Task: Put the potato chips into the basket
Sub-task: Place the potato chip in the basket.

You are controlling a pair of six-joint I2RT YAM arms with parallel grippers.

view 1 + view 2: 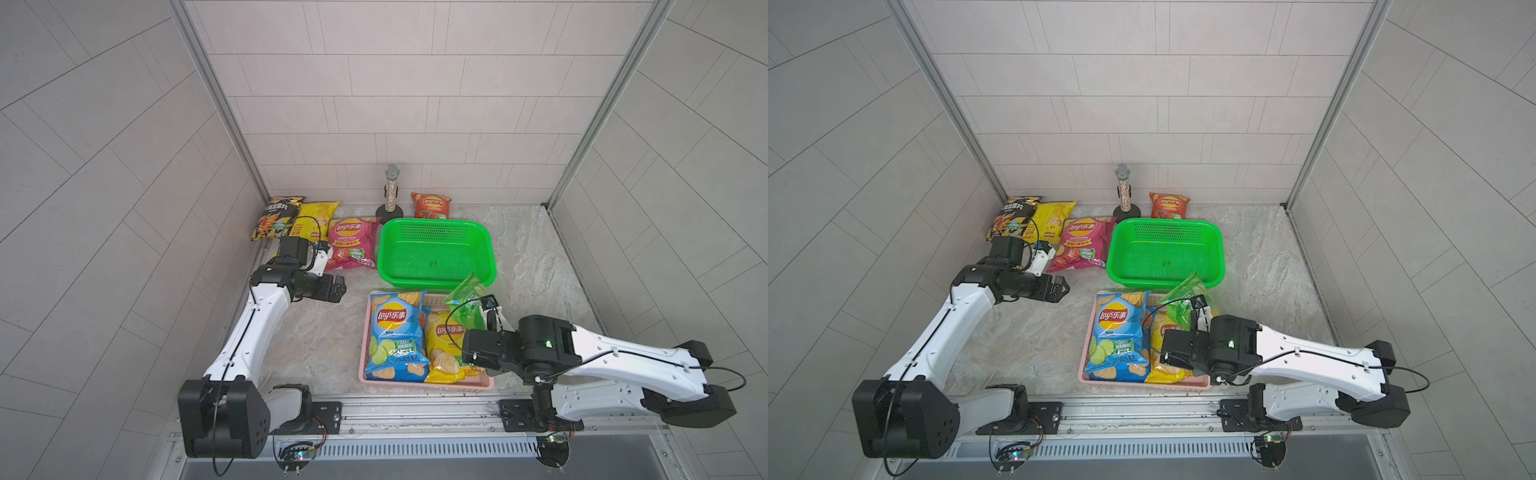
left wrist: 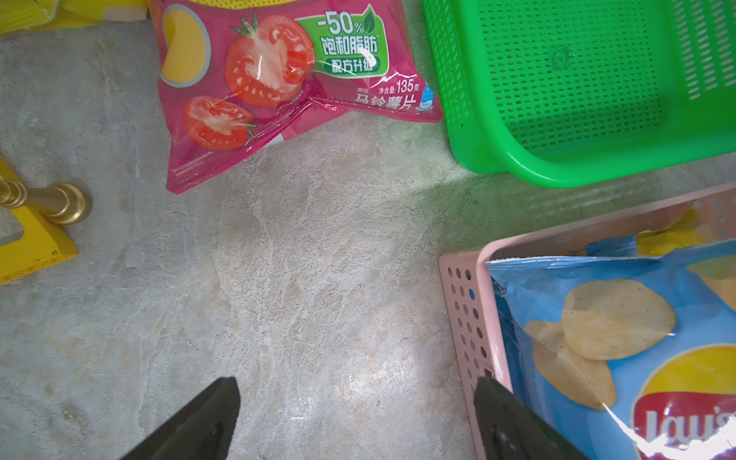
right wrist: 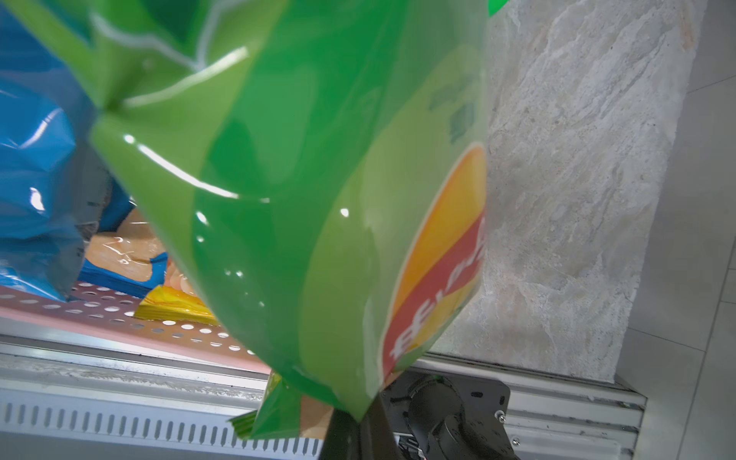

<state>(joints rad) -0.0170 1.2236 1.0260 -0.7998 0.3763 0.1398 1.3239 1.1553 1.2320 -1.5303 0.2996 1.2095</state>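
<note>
The green bag is still hanging lifted, so the robot's right gripper next needs to move down toward the yellow bag in the pink tray to let go of the green bag's corner.
My right gripper is shut on a corner of a green chips bag, which hangs lifted over the pink tray by the near rim of the green basket. The basket has nothing in it. A blue bag and a yellow bag lie in the pink tray. Black, yellow and magenta bags lie at the back left, and a red-orange one lies behind the basket. My left gripper is open over bare table beside the tray's left wall.
A microphone on a round stand stands at the back, between the magenta and red-orange bags. A yellow piece with a brass fitting lies near the left arm. Tiled walls close three sides; a metal rail runs along the front.
</note>
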